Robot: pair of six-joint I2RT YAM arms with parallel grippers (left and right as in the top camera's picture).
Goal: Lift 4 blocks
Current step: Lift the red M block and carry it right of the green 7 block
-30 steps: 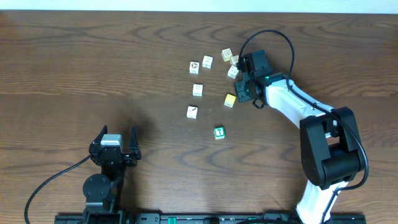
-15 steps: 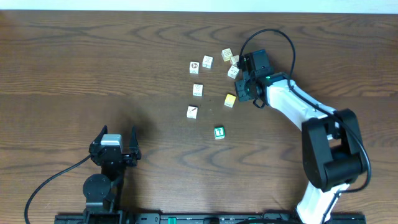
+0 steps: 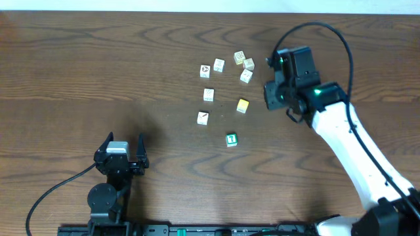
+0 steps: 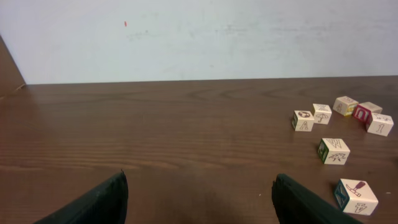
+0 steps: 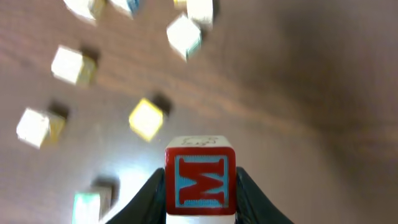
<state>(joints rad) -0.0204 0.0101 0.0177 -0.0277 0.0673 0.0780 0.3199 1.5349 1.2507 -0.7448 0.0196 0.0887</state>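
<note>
The right gripper moves down and back to the bare tabletop beside the green block [image 3: 231,139] next, since that spot lies below it and nearer my base.
My right gripper [image 5: 201,174] is shut on a red block [image 5: 200,182] with a letter M on its face, held up off the table. From overhead the right gripper [image 3: 271,96] hangs to the right of the yellow-orange block [image 3: 243,105], and the red block is hidden there. The green block [image 3: 231,139] lies nearer the front. The white block with a dark diagonal mark [image 3: 203,118] lies to its left. Blurred below the held block are the yellow-orange block [image 5: 147,118] and the green block [image 5: 87,205]. My left gripper [image 3: 123,141] rests open at the front left, far from the blocks.
Several white and cream picture cubes [image 3: 218,65] lie scattered at the back of the wooden table [image 3: 79,65], left of the right arm. The left wrist view shows these cubes [image 4: 321,113] at its right side, with a pale wall behind the table's far edge.
My right gripper has pulled away to the right from beside the yellow-orange block and risen, carrying the red block. The left arm has not moved.
</note>
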